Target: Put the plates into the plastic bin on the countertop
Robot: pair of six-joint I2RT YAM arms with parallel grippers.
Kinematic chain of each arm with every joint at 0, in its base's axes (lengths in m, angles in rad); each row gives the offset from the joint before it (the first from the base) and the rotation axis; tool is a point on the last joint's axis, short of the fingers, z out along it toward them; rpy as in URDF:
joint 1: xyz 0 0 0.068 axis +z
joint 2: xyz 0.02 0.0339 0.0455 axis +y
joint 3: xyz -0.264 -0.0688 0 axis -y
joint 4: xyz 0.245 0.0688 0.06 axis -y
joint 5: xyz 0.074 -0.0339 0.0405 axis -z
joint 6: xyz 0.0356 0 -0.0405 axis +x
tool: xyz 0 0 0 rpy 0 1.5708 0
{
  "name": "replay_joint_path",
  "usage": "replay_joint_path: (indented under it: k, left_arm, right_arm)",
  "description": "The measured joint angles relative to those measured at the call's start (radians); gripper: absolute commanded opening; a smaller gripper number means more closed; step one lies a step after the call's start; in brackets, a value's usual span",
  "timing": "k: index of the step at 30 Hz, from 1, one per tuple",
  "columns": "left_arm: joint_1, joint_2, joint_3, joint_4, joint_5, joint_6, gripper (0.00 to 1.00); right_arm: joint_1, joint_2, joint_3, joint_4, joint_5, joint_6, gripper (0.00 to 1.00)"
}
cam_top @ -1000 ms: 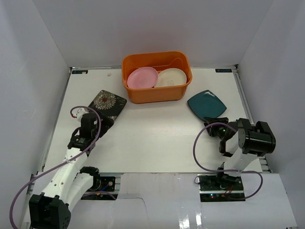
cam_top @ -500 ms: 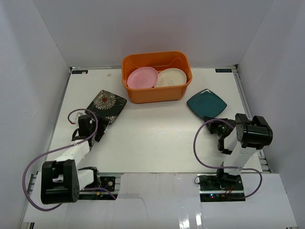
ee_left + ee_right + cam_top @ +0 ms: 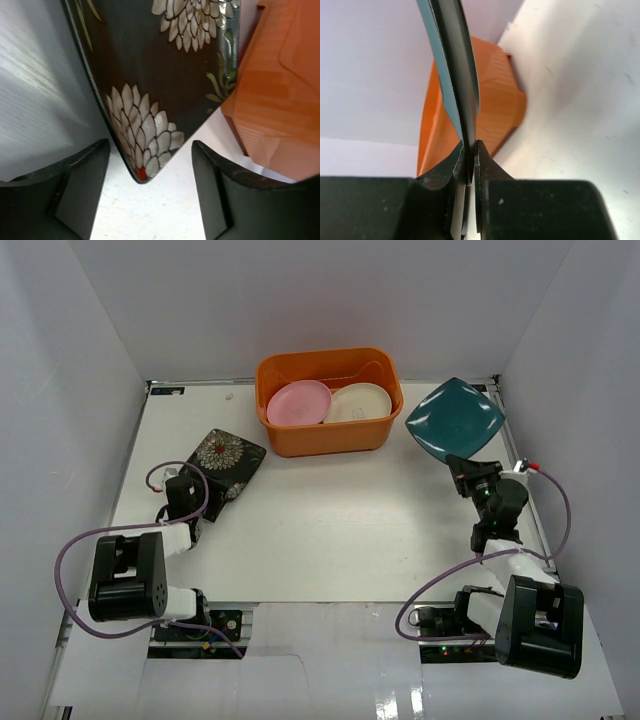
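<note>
My right gripper needs to carry the teal plate [image 3: 455,418] outward, to the left in the top view, over the bin's pink plate [image 3: 300,402] and let go there.
The orange plastic bin [image 3: 328,430] stands at the back middle of the white countertop [image 3: 330,530] and holds a pink plate [image 3: 299,402] and a cream plate [image 3: 358,402]. My right gripper [image 3: 465,470] is shut on a corner of the teal plate [image 3: 455,418] and holds it tilted in the air, right of the bin. In the right wrist view the teal plate [image 3: 451,65] stands edge-on, pinched in the gripper [image 3: 470,160]. The black flowered plate [image 3: 225,458] lies on the counter. My left gripper [image 3: 147,200] is open, and the plate's near corner [image 3: 142,170] lies between the fingers.
White walls close in the counter on the left, back and right. The bin's orange wall [image 3: 280,100] is just right of the flowered plate in the left wrist view, and it stands behind the teal plate in the right wrist view [image 3: 495,110].
My right gripper has closed on the teal plate and lifted it off the counter, up and toward the back right. My left arm folded back low, its gripper still at the flowered plate's near corner.
</note>
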Motion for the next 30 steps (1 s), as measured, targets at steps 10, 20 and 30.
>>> replay_joint_path:
  k: [10, 20, 30]
  left_arm:
    - [0.022, 0.111, -0.003, 0.149, -0.002, -0.023, 0.62]
    - [0.041, 0.190, -0.008, 0.226, -0.018, -0.048, 0.00]
    - [0.044, 0.058, -0.051, 0.146, -0.018, -0.037, 0.00]
  right_arm:
    - [0.160, 0.124, 0.552, -0.374, -0.097, -0.223, 0.08]
    - [0.454, 0.612, 1.125, -0.533, -0.213, -0.373, 0.08]
    - [0.477, 0.995, 1.439, -0.785, -0.113, -0.418, 0.08]
